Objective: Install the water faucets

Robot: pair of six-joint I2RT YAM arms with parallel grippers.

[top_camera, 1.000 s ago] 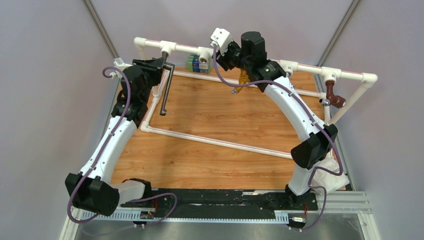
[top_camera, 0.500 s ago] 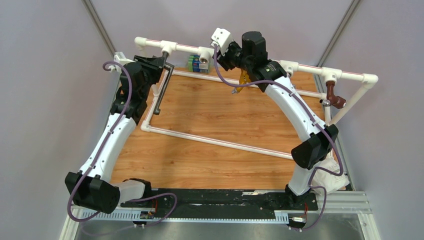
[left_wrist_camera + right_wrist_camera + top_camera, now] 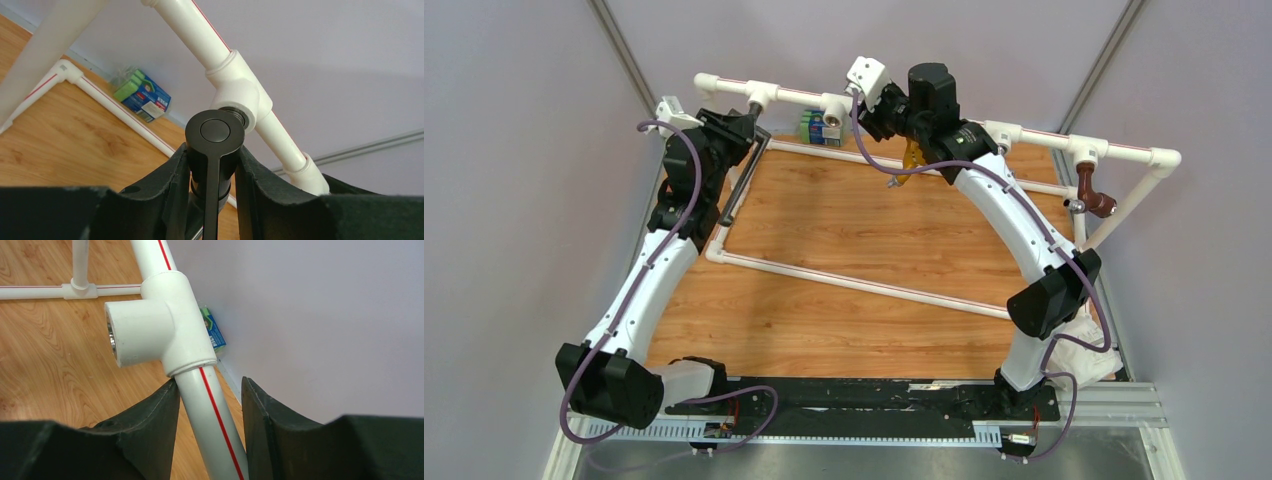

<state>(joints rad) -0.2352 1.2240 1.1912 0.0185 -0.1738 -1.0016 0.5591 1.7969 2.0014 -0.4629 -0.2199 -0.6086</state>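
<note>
I need to twist the faucet's head into the white tee's socket (image 3: 759, 98) (image 3: 241, 106) with my left gripper and then let go of it, since some thread still shows between the head and the tee.
The long black faucet (image 3: 740, 183) has its head at the left white tee (image 3: 759, 97) on the top pipe, and its tube slants down and left. In the left wrist view its round head (image 3: 215, 131) sits against the tee (image 3: 241, 94). My left gripper (image 3: 746, 128) (image 3: 212, 152) is shut on the faucet's head, with both pads pressing on it. My right gripper (image 3: 871, 103) (image 3: 209, 382) is shut round the white top pipe (image 3: 210, 410), just below an open tee (image 3: 150, 330) with a threaded socket.
An orange tap (image 3: 911, 152) hangs under my right wrist. A brown tap (image 3: 1092, 190) sits on the right fitting. A blue-green packet (image 3: 810, 127) (image 3: 142, 95) lies at the back wall. The white pipe frame (image 3: 854, 285) borders the wooden board (image 3: 864, 230).
My left wrist has turned with the faucet. The faucet's long tube has swung leftwards, towards the frame's left pipe. The right arm has not moved.
</note>
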